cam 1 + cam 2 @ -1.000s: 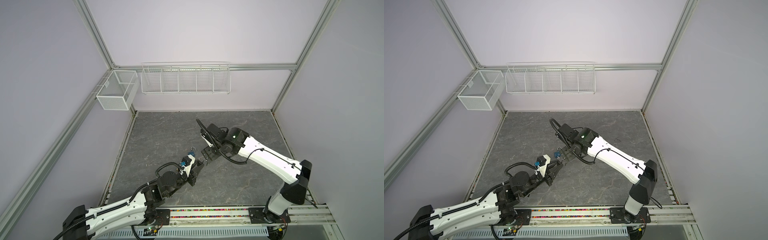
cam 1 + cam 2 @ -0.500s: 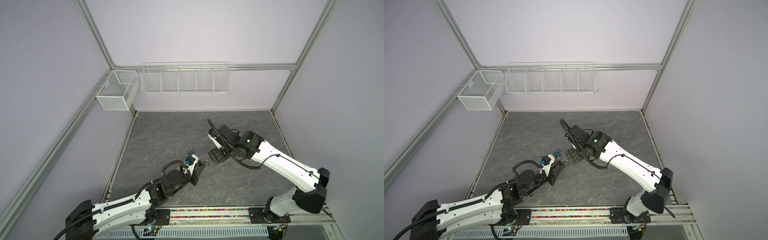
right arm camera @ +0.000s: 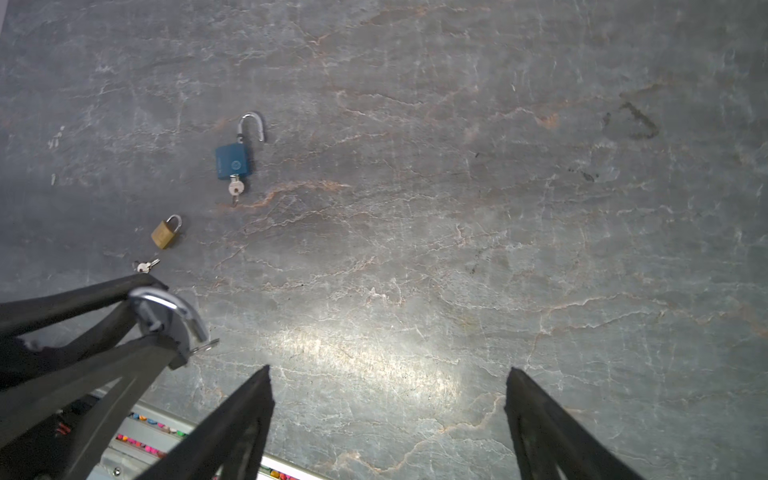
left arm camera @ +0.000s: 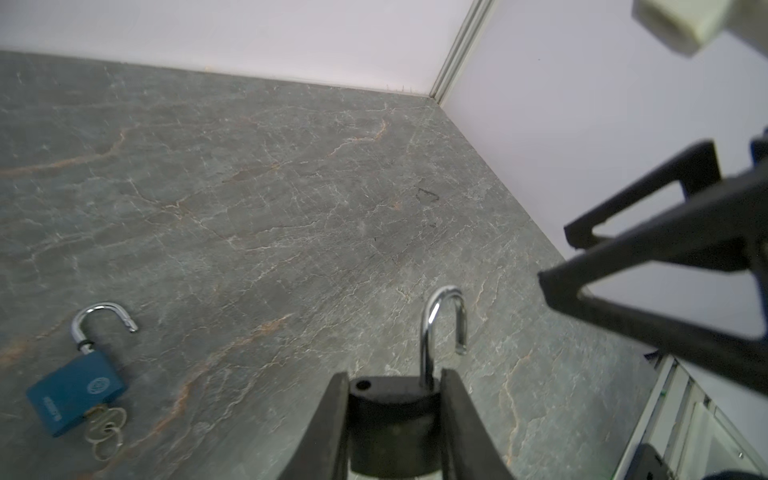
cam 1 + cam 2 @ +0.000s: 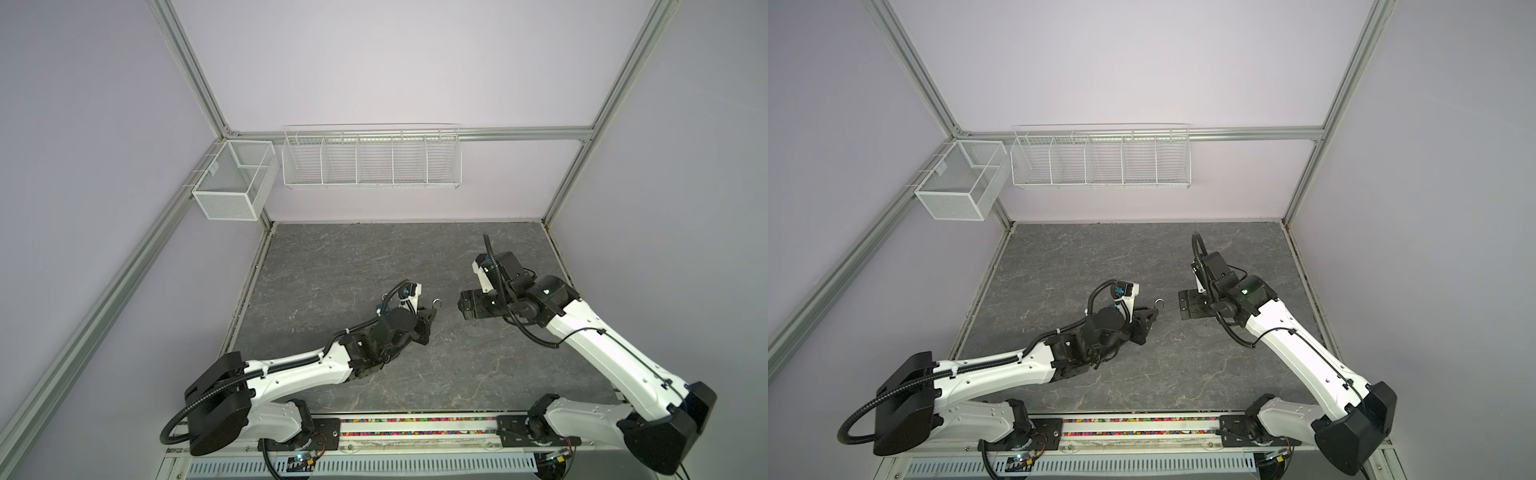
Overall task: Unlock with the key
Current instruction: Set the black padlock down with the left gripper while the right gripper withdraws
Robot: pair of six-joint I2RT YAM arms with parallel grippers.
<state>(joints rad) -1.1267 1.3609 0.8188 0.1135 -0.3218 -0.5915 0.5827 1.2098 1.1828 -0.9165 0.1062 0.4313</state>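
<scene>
My left gripper tilts downward, lowers and releases the black padlock onto the bare tabletop by the blue padlock below next, since the black one's shackle is open.
A black padlock sits between the fingers of my left gripper, which is shut on its body. Its silver shackle stands swung open, one leg free of the body. Both top views show that shackle poking out past the left gripper over the middle of the table. My right gripper is open and holds nothing; it hangs a short way to the right. A silver key shows beside the held shackle; whether it lies on the table I cannot tell.
On the grey stone table lie a blue padlock with open shackle and key in it, a brass padlock, shackle closed, and a small loose key. White wire baskets hang on the back wall.
My right gripper has drawn back to the right, away from the left gripper it was close against. The left gripper has shifted right and keeps the black padlock.
</scene>
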